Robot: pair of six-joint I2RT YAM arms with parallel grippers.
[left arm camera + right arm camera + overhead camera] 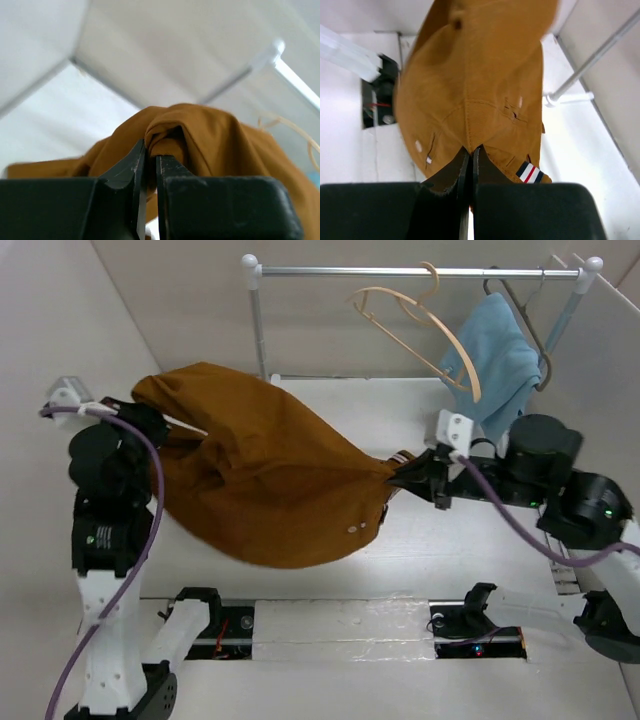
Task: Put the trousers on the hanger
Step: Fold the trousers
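Observation:
The waistband in my right gripper should next be pulled toward the side of the light blue cloth, and then it should be lowered onto the table.
The rust-brown trousers hang stretched between both arms above the table. My left gripper is shut on a bunched fold of them at the left. My right gripper is shut on the waistband at the right, where small buttons and a striped tab show. The pale wooden hanger hangs by its hook from the rail at the back, tilted, up and to the right of the trousers and apart from them.
A light blue cloth hangs on a dark grey thin hanger at the rail's right end, just behind my right arm. The rail's left post stands behind the trousers. Walls close in left and right.

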